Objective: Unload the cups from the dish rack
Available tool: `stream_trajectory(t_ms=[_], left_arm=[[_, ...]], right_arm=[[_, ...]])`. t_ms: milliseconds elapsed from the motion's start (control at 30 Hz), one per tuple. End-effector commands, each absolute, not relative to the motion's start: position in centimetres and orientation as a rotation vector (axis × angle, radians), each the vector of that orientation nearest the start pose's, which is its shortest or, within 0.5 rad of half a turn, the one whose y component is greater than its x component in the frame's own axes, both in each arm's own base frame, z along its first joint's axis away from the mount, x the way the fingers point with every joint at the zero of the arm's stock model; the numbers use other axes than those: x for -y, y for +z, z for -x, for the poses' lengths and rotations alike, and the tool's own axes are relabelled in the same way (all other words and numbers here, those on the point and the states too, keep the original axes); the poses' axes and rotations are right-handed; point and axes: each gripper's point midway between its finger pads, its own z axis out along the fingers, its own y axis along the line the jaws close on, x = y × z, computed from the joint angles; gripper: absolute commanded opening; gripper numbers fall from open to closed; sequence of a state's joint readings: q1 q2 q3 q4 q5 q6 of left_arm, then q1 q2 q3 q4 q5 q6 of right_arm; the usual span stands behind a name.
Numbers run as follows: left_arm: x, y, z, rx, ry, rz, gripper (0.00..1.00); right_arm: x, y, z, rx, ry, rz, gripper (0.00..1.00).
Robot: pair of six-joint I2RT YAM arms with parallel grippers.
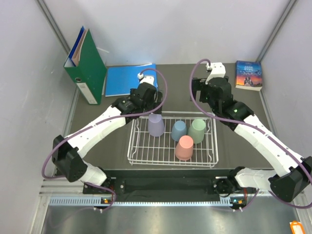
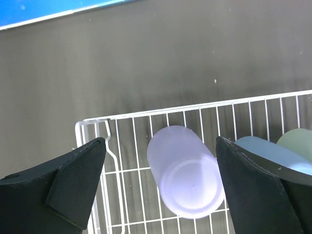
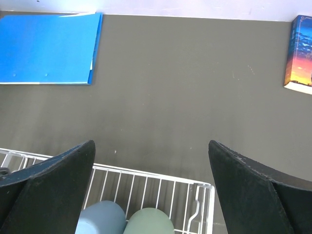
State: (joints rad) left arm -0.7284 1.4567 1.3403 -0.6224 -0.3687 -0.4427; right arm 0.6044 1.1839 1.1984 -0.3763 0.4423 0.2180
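Note:
The lavender cup's upturned bottom is below the left gripper, off-centre to the right in the wrist view, so the robot should lower the gripper and shift it that way to straddle the cup's bottom.
The white wire dish rack lies mid-table. Four cups stand upside down in it: lavender, dusty blue, sage green and salmon pink. My left gripper is open above the lavender cup, its fingers on either side and apart from it. The blue and green cups show past the right finger. My right gripper is open and empty above the rack's far right edge. The blue and green cups sit just below it.
A green binder stands at the back left. A blue folder lies flat behind the rack, and a book lies at the back right. Grey walls close in both sides.

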Motion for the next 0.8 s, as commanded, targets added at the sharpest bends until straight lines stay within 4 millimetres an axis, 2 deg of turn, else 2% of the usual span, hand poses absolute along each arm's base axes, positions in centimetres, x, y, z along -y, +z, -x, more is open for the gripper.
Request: stream_trajectory(t_ms=[0, 167, 367, 567, 700, 767], left_arm=[[24.0, 22.7, -32.9, -2.225, -0.238, -0.138, 0.99], [24.1, 21.3, -32.1, -2.262, -0.252, -0.138, 0.99], [24.6, 20.8, -31.2, -2.282, -0.262, -0.145, 0.99], [24.9, 18.3, -30.1, -2.345, -0.263, -0.161, 0.99], [24.7, 17.2, -29.6, -2.372, -0.253, -0.156, 0.96], [24.8, 16.8, -29.5, -2.376, -0.255, -0.160, 0.90]], right_arm=[[-15.9, 30.9, -34.3, -1.876, 0.164, 0.075, 1.00], [-16.0, 30.6, -34.3, -1.881, 0.165, 0.079, 1.00], [-16.0, 30.0, -34.3, -1.889, 0.164, 0.074, 1.00], [-16.1, 29.4, -34.4, -1.898, 0.164, 0.071, 1.00], [-16.0, 29.0, -34.3, -1.906, 0.159, 0.071, 1.00], [-16.0, 28.8, -34.4, -1.909, 0.156, 0.074, 1.00]])
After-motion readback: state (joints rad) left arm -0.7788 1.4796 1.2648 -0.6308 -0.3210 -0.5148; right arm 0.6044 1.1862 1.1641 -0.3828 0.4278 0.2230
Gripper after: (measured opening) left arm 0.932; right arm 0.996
